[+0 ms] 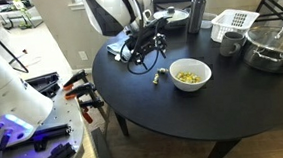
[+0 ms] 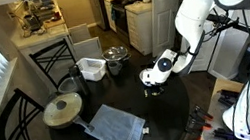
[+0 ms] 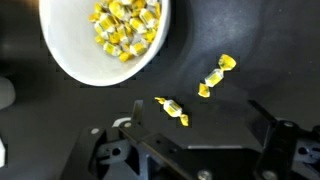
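My gripper brings its open fingers past the nearer candy and down astride the farther candy's middle (image 1: 156, 79) (image 3: 216, 76) next, since that yellow-wrapped candy lies below, beyond the nearer one.
In the wrist view my gripper (image 3: 200, 122) is open above the black round table (image 3: 250, 40), holding nothing. A yellow-wrapped candy (image 3: 172, 109) lies on the table just inside the left finger (image 3: 136, 112). A second candy (image 3: 215, 77) lies a little farther out. A white bowl (image 3: 70, 55) with several more yellow candies sits at the upper left. In an exterior view the gripper (image 1: 146, 51) hangs low over the table beside the bowl (image 1: 190, 76), with a loose candy (image 1: 157, 78) between them. In an exterior view the gripper (image 2: 154, 75) is well in from the table's edge.
Behind the bowl stand a white basket (image 1: 234, 22), a dark bottle (image 1: 199, 7), a cup (image 1: 229, 45) and a glass pot (image 1: 272, 48). A blue cloth (image 2: 114, 130) and a lidded pan (image 2: 63, 110) lie across the table. Chairs (image 2: 17, 122) ring it.
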Controlling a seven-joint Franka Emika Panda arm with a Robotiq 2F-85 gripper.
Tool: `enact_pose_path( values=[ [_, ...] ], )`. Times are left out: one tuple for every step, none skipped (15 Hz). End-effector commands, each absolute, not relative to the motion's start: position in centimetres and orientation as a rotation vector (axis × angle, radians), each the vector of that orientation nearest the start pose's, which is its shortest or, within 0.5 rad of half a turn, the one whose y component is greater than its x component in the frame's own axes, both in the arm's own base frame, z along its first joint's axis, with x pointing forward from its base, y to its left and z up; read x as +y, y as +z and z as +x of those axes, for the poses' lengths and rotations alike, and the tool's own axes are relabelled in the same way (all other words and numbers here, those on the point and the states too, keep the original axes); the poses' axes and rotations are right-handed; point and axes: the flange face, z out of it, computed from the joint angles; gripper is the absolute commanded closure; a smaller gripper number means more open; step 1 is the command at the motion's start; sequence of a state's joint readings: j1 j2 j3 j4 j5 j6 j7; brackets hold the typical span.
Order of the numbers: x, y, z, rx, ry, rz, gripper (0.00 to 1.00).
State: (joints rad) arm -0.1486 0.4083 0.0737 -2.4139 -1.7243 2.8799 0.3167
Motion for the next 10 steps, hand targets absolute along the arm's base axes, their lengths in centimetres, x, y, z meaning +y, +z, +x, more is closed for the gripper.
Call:
enact_pose_path(
  values=[
    [1.7,10.6,43.2,-2.111,-0.117,-2.702,0.00],
    [1.5,10.2,43.1,-2.108,-0.087,-2.686,0.00],
    [1.3,9.7,43.1,-2.102,-0.054,-2.676,0.00],
    [1.0,9.3,43.1,-2.095,-0.028,-2.667,0.00],
    [0.9,8.9,43.1,-2.092,-0.006,-2.658,0.00],
    [0.8,8.6,43.3,-2.086,0.013,-2.650,0.00],
    [0.7,8.4,43.4,-2.080,0.028,-2.644,0.00],
    [0.6,8.2,43.6,-2.075,0.039,-2.637,0.00],
    [0.6,8.1,43.8,-2.070,0.046,-2.633,0.00],
    [0.6,8.0,44.0,-2.064,0.052,-2.632,0.00]
  ],
)
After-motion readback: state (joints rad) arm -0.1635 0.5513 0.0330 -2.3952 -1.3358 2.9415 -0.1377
